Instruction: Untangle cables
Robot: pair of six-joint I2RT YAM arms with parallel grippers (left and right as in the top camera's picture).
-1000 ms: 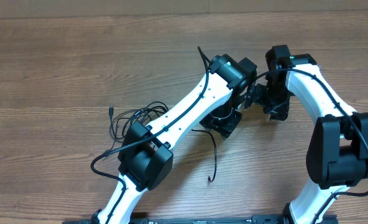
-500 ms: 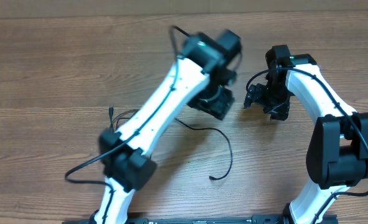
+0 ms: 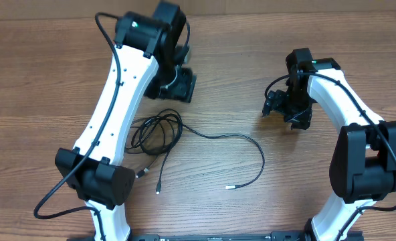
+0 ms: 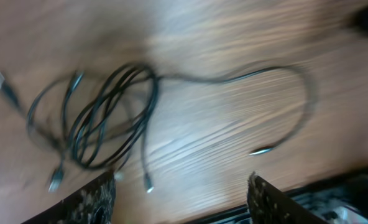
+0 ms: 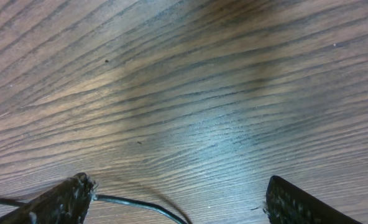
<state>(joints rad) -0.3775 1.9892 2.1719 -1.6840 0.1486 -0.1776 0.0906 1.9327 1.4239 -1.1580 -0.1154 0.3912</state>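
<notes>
Loops of the bundle (image 3: 157, 120) lie over each other back and to the left in the overhead view, so next my left gripper will go down there onto a piece of cable.
The cables (image 3: 156, 131) are thin black cords on the wooden table. They form a loose bundle of loops left of centre. One long strand (image 3: 257, 151) curves right and ends in a small plug (image 3: 230, 187). Two more plug ends (image 3: 159, 189) lie in front of the bundle. My left gripper (image 3: 176, 90) hangs open above the far side of the bundle and holds nothing. In the left wrist view the blurred bundle (image 4: 103, 118) lies ahead of the open left gripper (image 4: 181, 199). My right gripper (image 3: 277, 107) is open at the right, apart from the cables.
The left arm (image 3: 114, 100) reaches from the front left up over the table beside the bundle. The right arm (image 3: 358, 127) stands along the right side. In the right wrist view a dark wire (image 5: 140, 205) runs from the left finger (image 5: 59, 202) across bare wood.
The left arm has swung from the middle, beside the right gripper, to just left of centre and opened wider. The bundle it covered now shows, and the long strand lies spread to the right.
</notes>
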